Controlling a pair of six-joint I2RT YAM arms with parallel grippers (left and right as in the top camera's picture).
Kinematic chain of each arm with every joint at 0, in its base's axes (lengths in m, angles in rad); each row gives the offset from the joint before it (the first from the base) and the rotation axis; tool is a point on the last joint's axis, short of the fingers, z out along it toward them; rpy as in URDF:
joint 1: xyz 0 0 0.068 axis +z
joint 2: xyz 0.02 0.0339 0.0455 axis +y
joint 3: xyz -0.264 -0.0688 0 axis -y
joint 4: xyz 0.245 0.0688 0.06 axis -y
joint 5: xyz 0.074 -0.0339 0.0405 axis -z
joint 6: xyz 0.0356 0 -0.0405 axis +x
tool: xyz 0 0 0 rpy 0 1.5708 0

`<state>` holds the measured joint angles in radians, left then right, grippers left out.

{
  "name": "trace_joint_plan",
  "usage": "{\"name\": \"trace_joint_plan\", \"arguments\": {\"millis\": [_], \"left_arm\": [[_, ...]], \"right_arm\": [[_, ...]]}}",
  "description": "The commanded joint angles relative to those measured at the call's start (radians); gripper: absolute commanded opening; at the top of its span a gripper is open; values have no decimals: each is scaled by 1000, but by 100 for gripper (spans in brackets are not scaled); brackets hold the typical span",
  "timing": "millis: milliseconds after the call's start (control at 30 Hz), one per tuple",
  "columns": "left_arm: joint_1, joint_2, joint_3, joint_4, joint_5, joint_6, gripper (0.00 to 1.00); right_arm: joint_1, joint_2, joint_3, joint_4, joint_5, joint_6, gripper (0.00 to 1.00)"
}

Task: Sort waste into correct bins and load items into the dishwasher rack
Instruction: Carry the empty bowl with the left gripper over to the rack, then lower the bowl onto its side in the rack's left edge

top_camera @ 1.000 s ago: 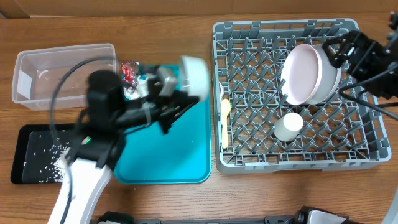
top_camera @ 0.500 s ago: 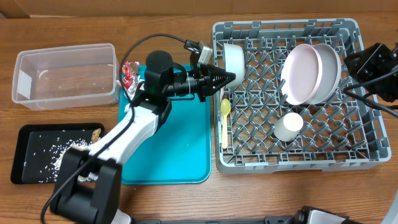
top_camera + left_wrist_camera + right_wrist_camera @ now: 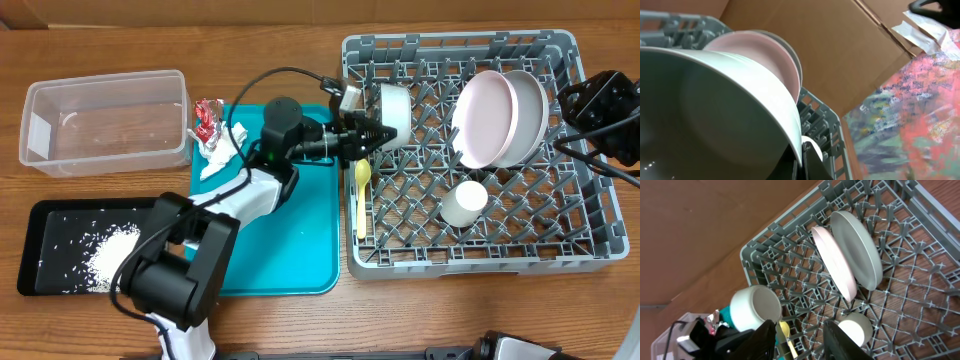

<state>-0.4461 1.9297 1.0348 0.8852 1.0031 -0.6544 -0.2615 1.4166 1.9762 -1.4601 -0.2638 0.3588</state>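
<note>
The pale bowl is still hanging above the rack (image 3: 450, 268), so my left gripper will next lower it to the rack's wires (image 3: 393, 124) beside the teal tray, then open.
My left gripper (image 3: 378, 128) is shut on the rim of the small pale bowl (image 3: 393, 104), held on its side over the left part of the grey dishwasher rack (image 3: 450, 268). In the left wrist view the bowl (image 3: 715, 100) fills the lower left of the frame, its rim pinched between the jaws. A pink plate (image 3: 483, 118) and a grey plate (image 3: 533, 112) stand on edge in the rack, with a white cup (image 3: 464, 203) and a cream spoon (image 3: 362, 180). My right gripper (image 3: 800, 340) hangs open and empty off the rack's right side. A red-and-silver wrapper (image 3: 207, 118) and a white napkin (image 3: 222, 152) lie at the teal tray's top left.
A clear tub (image 3: 40, 130) stands at the far left. Below it is a black tray (image 3: 40, 270) holding white rice (image 3: 105, 250). The teal tray (image 3: 290, 240) lies between them and the rack, and my left arm stretches across it.
My left arm has swung right, carrying the bowl from above the teal tray to over the rack. My right gripper has pulled back from the plates to the right edge.
</note>
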Motion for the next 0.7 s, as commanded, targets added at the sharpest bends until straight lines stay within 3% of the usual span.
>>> {"name": "trace_joint_plan", "arguments": {"millis": [0, 667], "left_arm": [[-6, 48, 10, 18, -33, -27, 4], [-2, 114, 10, 92, -68, -50, 4]], "right_arm": [[-3, -17, 6, -7, 9, 2, 35], [-3, -16, 6, -27, 10, 2, 34]]}}
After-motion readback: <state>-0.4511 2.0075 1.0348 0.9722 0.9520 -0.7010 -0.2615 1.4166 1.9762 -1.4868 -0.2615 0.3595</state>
